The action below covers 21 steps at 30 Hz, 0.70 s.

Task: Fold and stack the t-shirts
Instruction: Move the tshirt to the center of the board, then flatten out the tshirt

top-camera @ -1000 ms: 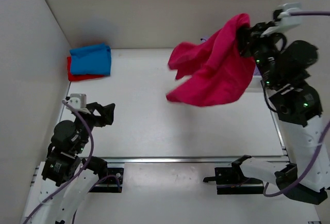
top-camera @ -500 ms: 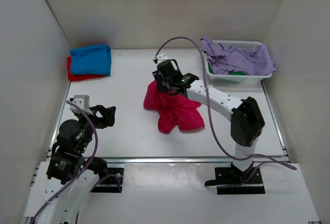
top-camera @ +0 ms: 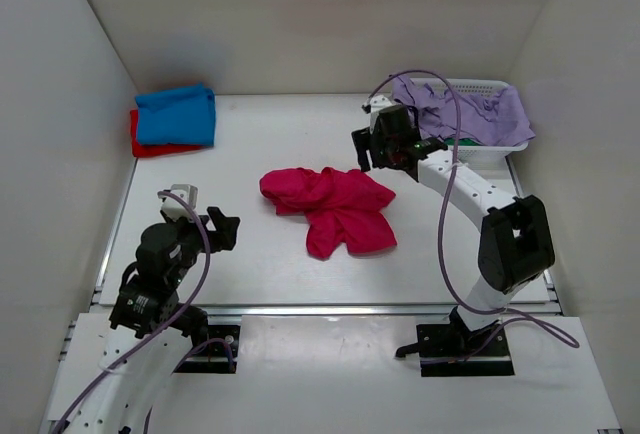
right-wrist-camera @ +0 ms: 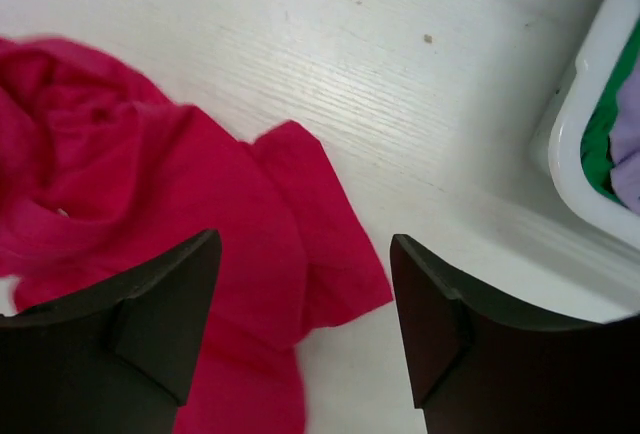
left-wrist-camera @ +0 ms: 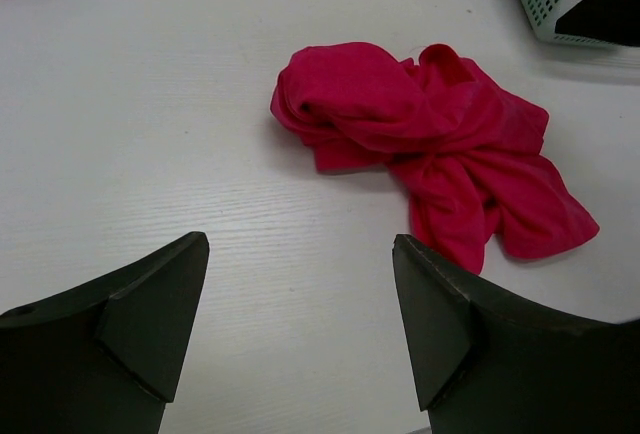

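The open right gripper comes down and back next onto the crimson-pink t-shirt's basket-side edge (top-camera: 380,207) (right-wrist-camera: 299,322). That edge lies below it, nearer the base, clear of the bunched cloth.
A crimson-pink t-shirt (top-camera: 335,208) lies crumpled in a heap at the middle of the table, also seen in the left wrist view (left-wrist-camera: 430,149) and the right wrist view (right-wrist-camera: 150,244). A folded blue t-shirt (top-camera: 176,115) rests on a red one (top-camera: 150,147) at the far left corner. My right gripper (top-camera: 378,152) hovers over the heap's right edge, open, with nothing between its fingers. My left gripper (top-camera: 222,227) is open at the near left, apart from the heap.
A white slatted basket (top-camera: 480,150) at the far right holds lilac and green cloth (top-camera: 455,112); its corner shows in the right wrist view (right-wrist-camera: 590,154). White walls enclose the table on three sides.
The right gripper carried the crimson-pink t-shirt down from high at the right, dropped it on the table's middle, opened, and drew back toward the basket. The left gripper moved lower.
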### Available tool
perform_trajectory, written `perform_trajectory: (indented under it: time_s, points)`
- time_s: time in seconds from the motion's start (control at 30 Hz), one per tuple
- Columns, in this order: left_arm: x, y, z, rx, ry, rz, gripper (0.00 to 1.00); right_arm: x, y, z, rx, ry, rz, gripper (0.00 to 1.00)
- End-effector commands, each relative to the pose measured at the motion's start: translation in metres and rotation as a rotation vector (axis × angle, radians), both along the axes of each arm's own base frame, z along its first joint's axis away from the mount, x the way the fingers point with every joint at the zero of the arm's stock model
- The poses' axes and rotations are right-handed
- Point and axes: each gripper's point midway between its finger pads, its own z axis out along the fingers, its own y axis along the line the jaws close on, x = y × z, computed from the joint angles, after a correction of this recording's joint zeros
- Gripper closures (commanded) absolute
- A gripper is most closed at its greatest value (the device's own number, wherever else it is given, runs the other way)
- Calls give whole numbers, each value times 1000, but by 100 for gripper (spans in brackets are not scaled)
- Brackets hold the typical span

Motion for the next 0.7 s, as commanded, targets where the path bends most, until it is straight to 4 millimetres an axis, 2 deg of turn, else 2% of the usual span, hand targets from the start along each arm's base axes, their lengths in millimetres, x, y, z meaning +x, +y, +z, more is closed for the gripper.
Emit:
perform_trajectory:
  time_s: [0.0,0.1,0.17,0.27,0.33,0.47,0.5,0.57,0.6,0.63,0.67]
  points:
    - [3,-9,3,-18,-14,-41,15,-13,32,1,-76,-111,294,33]
    - [3,-11,1,-16,-10,-47,15,-14,20,-32,-170,-44,336,33]
    - [5,-13,-1,-20,-4,-56,15,-15,16,-44,-162,3,337,32]
    - [8,-15,-2,-27,-3,-60,15,-25,-2,-70,-164,67,298,32]
    - [8,-18,-3,-33,0,-69,16,-28,-14,-78,-188,91,241,32]
    - [12,-20,-6,-34,9,-75,15,-33,-16,-96,-167,197,222,31]
    - [12,-22,-6,-39,9,-80,15,-35,-18,-105,-151,240,227,32]
    - [14,-22,-7,-35,12,-77,16,-42,-12,-117,-138,299,246,34]
    - [13,-24,-4,-36,6,-88,15,-43,-11,-120,-133,309,239,38]
    - [12,-25,-3,-38,5,-94,15,-48,-9,-120,-118,309,248,51]
    - [13,-23,-4,-36,5,-87,15,-49,-7,-120,-102,314,243,58]
